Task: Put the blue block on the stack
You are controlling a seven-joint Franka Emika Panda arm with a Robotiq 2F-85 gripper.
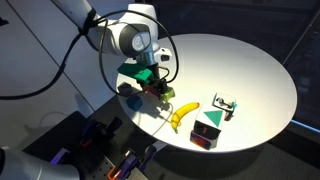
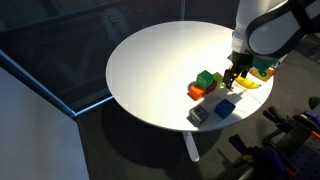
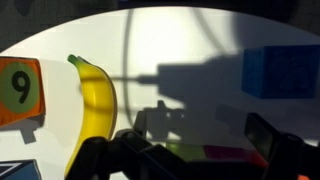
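The blue block (image 2: pixel 225 107) is to the right of my gripper in the wrist view, clear of the stack (image 2: pixel 206 79). I will move right in that view, then down around the block.
The blue block (image 3: pixel 282 70) is a dark blue cube on the white table, at the upper right of the wrist view. It also shows in an exterior view (image 2: pixel 225 105), just in front of my gripper. The stack (image 2: pixel 206 79) shows bright green with red beside and under it. In the wrist view its green and red faces (image 3: pixel 192 153) lie low between my fingers. My gripper (image 3: pixel 200 136) is open and empty. It hangs low over the table next to the stack, apart from the blue block, and shows in both exterior views (image 1: pixel 155 88) (image 2: pixel 232 84).
A banana (image 3: pixel 95 95) lies left of the gripper, also seen in an exterior view (image 1: pixel 183 115). An orange block marked 9 (image 3: pixel 18 90) is at the far left. A pile with a green triangle over red and black (image 1: pixel 207 132) stands near the round table's edge (image 1: pixel 262 125). A grey cube (image 2: pixel 197 117) sits by the rim.
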